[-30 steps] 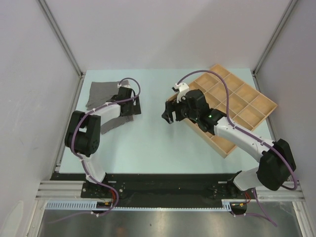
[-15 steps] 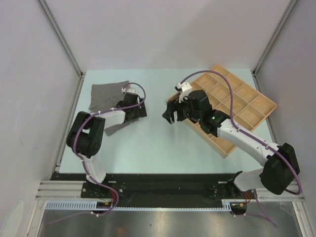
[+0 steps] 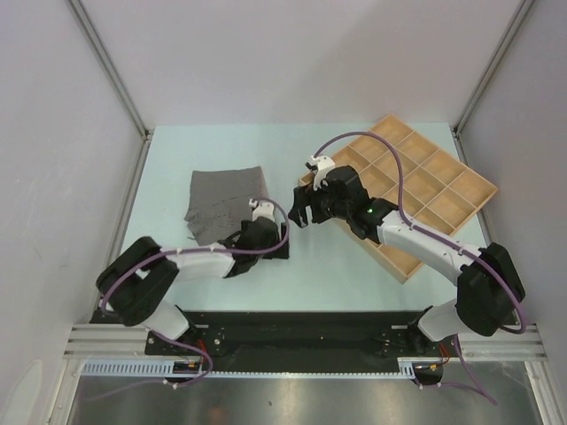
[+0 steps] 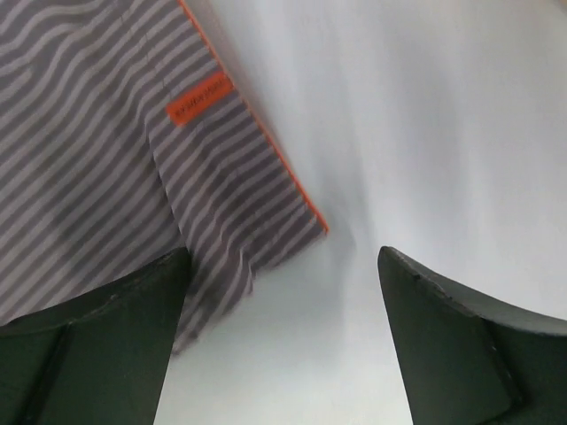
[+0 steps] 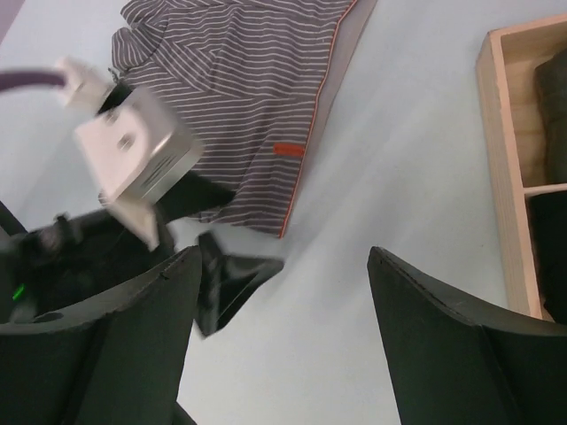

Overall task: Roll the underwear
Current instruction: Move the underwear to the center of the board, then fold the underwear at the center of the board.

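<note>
My right gripper moves down, back and to the left in the top view onto the underwear's near corner by the orange tag [image 5: 280,225] next, since the underwear lies unrolled.
The heather grey striped underwear [image 3: 223,200] with a thin orange edge lies flat on the table, left of centre. It also shows in the left wrist view [image 4: 97,150] and the right wrist view [image 5: 239,62]. My left gripper [image 3: 273,243] is low at its near right corner, open, with its left finger [image 4: 89,345] over the cloth's edge [image 4: 282,266]. My right gripper [image 3: 299,211] hovers open and empty just right of the cloth [image 5: 283,266]. Dark cloth, one dark brown piece [image 5: 554,88] and one black piece [image 5: 549,248], lies in two tray compartments.
The compartmented wooden tray [image 3: 461,190] lies tilted at the right; my right arm reaches over its near left corner. Its wall shows in the right wrist view [image 5: 507,177]. The left wrist's white camera block [image 5: 133,150] is close to my right gripper.
My left gripper has dragged the grey underwear from the far left toward the centre and near side, and now stands open at its corner. My right gripper shifted slightly left.
</note>
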Robot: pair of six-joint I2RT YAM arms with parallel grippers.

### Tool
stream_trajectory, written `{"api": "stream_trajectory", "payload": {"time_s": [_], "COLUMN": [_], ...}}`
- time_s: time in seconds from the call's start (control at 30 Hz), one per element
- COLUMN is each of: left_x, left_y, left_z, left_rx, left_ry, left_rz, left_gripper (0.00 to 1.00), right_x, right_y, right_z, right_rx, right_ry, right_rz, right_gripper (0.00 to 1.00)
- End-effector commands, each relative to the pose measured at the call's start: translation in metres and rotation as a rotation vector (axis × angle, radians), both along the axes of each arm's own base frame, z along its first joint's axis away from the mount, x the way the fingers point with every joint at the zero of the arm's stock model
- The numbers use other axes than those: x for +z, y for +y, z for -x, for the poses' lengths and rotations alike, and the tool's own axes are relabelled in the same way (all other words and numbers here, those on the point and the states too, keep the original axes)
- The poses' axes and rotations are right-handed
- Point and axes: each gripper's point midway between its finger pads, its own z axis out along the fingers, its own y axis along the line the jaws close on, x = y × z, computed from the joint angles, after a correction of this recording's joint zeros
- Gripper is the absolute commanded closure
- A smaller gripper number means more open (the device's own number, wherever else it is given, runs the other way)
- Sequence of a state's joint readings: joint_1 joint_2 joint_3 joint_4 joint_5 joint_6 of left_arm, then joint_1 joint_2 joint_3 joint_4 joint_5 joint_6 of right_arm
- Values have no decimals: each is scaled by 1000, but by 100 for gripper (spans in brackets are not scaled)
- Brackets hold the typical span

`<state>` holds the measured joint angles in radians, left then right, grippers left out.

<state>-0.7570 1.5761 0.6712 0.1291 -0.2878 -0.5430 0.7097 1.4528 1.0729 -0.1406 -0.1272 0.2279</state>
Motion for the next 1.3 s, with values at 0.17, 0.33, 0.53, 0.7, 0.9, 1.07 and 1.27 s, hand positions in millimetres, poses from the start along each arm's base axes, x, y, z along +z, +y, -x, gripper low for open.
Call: {"api": "stream_trajectory", "payload": {"time_s": [0.17,0.33,0.53,0.7,0.9,1.07,1.27], "left_x": [36,94,82,74,71,61,46], "left_y": [18,61,99,133,146,158,168], "left_z": [86,84,83,75,80,93,110], "left_rx": [-45,118,245,408,516,586,697], "left_ry": [-50,-179,-62,-17,33,71,159], "left_rz": [78,145,133,135,242,228,214], "left_gripper": [7,4,5,5,7,7,9], "right_x": [-38,-64,-89,-110,-126,-134,-147], "right_y": [3,29,67,75,74,79,81], "right_z": [12,29,56,63,62,64,75], "right_rx": [-14,35,196,331,399,468,558], "right_ry": [91,161,91,-41,-128,-150,-141], "right_rz": [18,32,123,223,299,322,346], "right_gripper": [25,35,44,46,46,48,49]}}
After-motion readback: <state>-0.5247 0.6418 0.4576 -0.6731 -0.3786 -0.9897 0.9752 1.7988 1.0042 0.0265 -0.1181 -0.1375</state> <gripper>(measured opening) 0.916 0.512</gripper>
